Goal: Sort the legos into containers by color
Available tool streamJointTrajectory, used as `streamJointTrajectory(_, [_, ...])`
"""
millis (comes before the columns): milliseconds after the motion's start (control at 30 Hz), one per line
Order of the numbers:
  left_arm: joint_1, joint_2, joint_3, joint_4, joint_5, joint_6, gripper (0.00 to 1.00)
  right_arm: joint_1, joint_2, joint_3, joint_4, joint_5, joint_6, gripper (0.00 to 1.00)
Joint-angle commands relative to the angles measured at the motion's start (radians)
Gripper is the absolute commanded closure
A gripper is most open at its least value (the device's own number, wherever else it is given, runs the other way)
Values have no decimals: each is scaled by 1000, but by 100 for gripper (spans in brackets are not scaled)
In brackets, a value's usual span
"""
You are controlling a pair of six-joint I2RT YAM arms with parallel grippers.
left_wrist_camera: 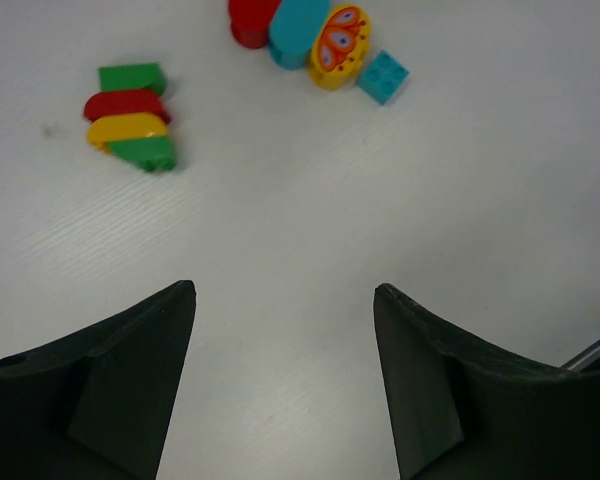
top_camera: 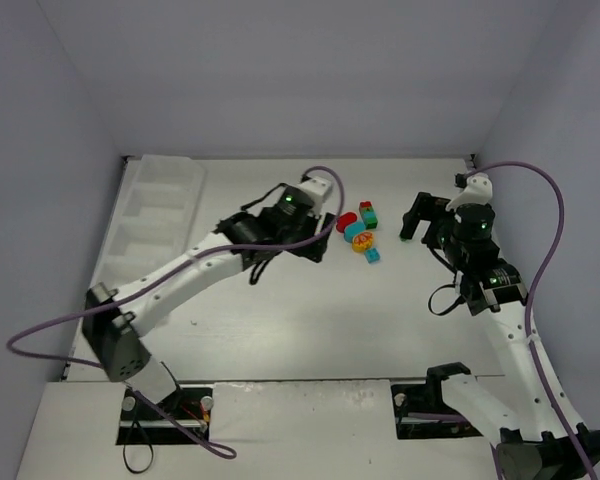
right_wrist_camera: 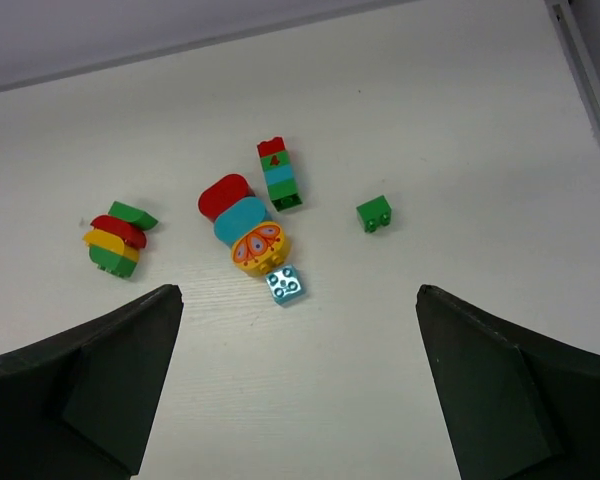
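The right gripper should next go down to the single green brick (top_camera: 406,236) (right_wrist_camera: 374,213) and turn its fingers to close on the brick's sides, since the brick is apart from the other legos.
The legos lie loose on the table between my two grippers. In the right wrist view I see a red-teal-yellow clump (right_wrist_camera: 245,222), a small teal brick (right_wrist_camera: 284,284), a red-green-teal-green stack (right_wrist_camera: 278,173), a single green brick (right_wrist_camera: 374,213) and a green-red-yellow-green clump (right_wrist_camera: 115,238). The top view shows the red-teal-yellow clump (top_camera: 355,232). My left gripper (top_camera: 318,245) is open and empty just left of it. My right gripper (top_camera: 416,222) is open and empty to the right of it. The translucent tray of containers (top_camera: 160,205) stands at the back left.
The left wrist view shows the green-red-yellow-green clump (left_wrist_camera: 130,118), the red-teal-yellow clump (left_wrist_camera: 300,35) and the teal brick (left_wrist_camera: 383,76) ahead of the fingers. Grey walls close the table at the back and both sides. My left arm stretches across the table's middle.
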State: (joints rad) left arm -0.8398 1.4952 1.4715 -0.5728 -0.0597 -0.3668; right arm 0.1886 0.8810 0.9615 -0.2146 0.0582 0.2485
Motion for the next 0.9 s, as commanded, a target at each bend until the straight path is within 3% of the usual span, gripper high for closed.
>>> streamJointTrajectory(0, [-54, 199, 162, 122, 3, 23, 35, -21, 36, 65, -12, 34, 43, 0])
streamJointTrajectory(100, [-88, 359, 301, 123, 44, 35, 37, -54, 55, 60, -38, 32, 44, 3])
streamJointTrajectory(233, [-87, 407, 366, 120, 60, -1, 38, -109, 111, 49, -51, 48, 95, 13])
streamJointTrajectory(567, [-62, 206, 121, 211, 17, -44, 38, -126, 384, 65, -19, 95, 202, 32])
streamJointTrajectory(767, [17, 39, -45, 208, 49, -112, 38, -124, 597, 94, 14, 123, 323, 53])
streamJointTrajectory(867, [56, -48, -132, 205, 55, -130, 37, -124, 673, 128, 14, 169, 389, 52])
